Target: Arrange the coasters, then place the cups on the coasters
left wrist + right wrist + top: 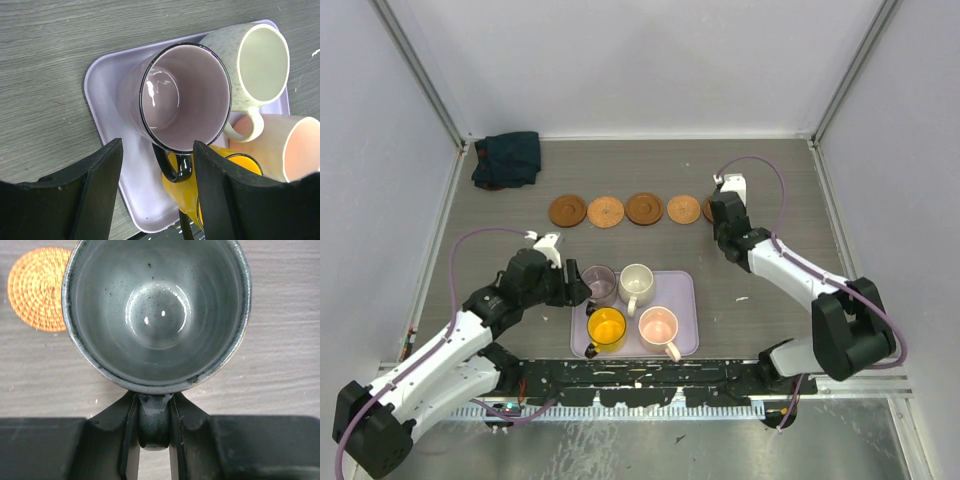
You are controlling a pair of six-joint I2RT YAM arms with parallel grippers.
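Observation:
Next, my right gripper lowers the upright grey-green cup down onto the fifth coaster [708,210] peeking out directly below and opens to release the handle.
Four brown coasters [606,212] lie in a row at the back; a fifth [706,209] peeks out from under my right gripper [724,216]. That gripper [154,407] is shut on the handle of the grey-green cup [157,310], which is upright just right of an orange-brown coaster [37,290]. The purple cup [180,95], cream cup [260,62], yellow cup [200,195] and pink cup [292,147] stand on the lavender tray [107,85]. My left gripper [157,187] is open, with its fingers [100,190] either side of the purple cup's black handle [172,167], not touching it.
A dark crumpled cloth [507,158] lies in the back left corner. White walls with metal posts enclose the table. The tray [685,290] sits at the near edge between the two arm bases.

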